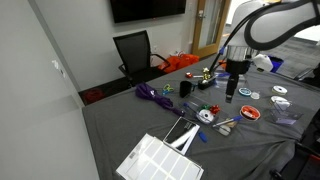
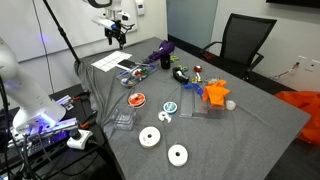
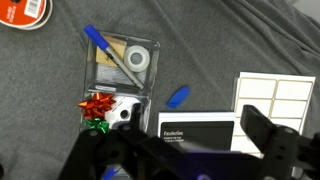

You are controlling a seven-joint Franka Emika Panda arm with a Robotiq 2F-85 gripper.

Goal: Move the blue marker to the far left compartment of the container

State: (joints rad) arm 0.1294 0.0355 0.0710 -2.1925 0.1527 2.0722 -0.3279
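I will next move my gripper down toward the upper left in the wrist view and turn it so that its fingers go on both sides of the blue marker's end with the cap (image 1: 237,120) (image 3: 97,38).
In the wrist view the blue marker (image 3: 101,45) lies slanted across a small clear box (image 3: 148,52) that also holds a tape roll and red and green bows. A flat pack of white label sheets lies to the right of it; it also shows in both exterior views (image 1: 158,160) (image 2: 108,62). My gripper (image 3: 186,150) is open and empty. It hangs well above the table over a black box (image 3: 198,127), apart from the marker. It shows in both exterior views (image 1: 232,92) (image 2: 117,38).
A loose blue cap (image 3: 179,96) lies between the clear box and the label sheets. A folded purple umbrella, a red disc (image 1: 248,113), white rolls (image 2: 150,137) and an orange item (image 2: 214,93) are scattered on the grey cloth. A black chair (image 1: 134,50) stands behind the table.
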